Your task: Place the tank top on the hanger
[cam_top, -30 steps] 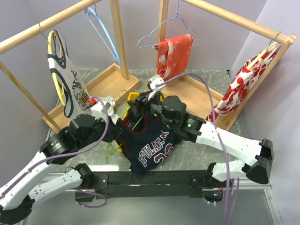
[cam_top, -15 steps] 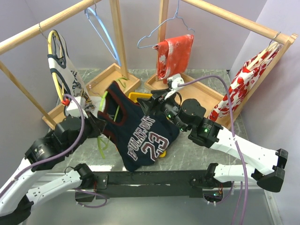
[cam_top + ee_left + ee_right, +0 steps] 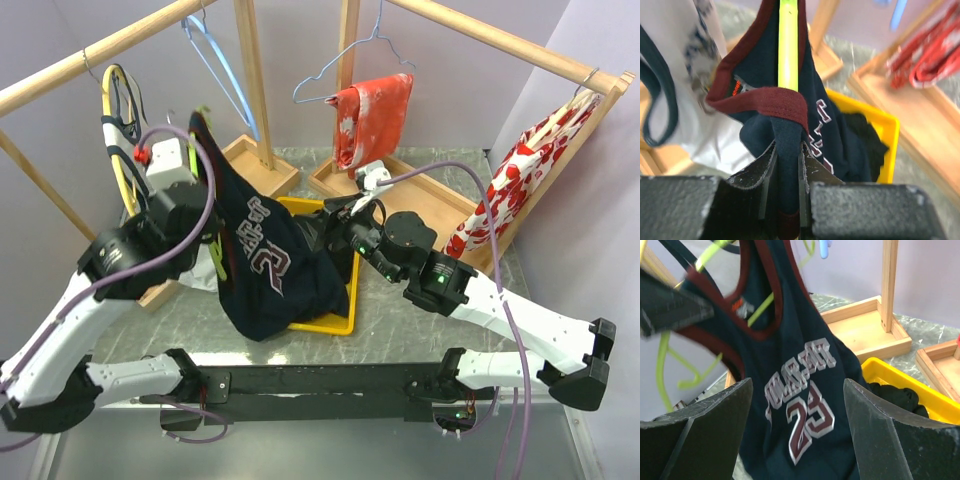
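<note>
My left gripper should next move up and outward to the wooden bar [image 3: 145,32] between the yellow and light blue hangers and release the tank top's navy fold there, because that part of the bar is empty.
The dark navy tank top [image 3: 265,260] with red trim [image 3: 203,140] hangs from my raised left gripper. The lime-green hanger [image 3: 216,256] sits inside it, and its arm runs up through the strap in the left wrist view [image 3: 788,45]. My left gripper [image 3: 787,150] is shut on the shoulder strap of the tank top [image 3: 790,107]. My right gripper [image 3: 335,225] is open and empty, just right of the garment. In the right wrist view the right gripper [image 3: 797,385] faces the tank top [image 3: 805,415] and its number, and the hanger [image 3: 760,310] shows at the neck.
A yellow tray [image 3: 337,300] holding a black garment [image 3: 895,397] lies under the tank top. A white tank top [image 3: 125,135] on a yellow hanger and a light blue hanger [image 3: 225,75] hang on the left wooden rack. Red patterned garments [image 3: 375,115] [image 3: 520,170] hang on the right rack.
My left arm has lifted the tank top and hanger up and to the left, toward the left rack. The yellow tray is now partly uncovered. My right arm has stayed in place over the last half second.
</note>
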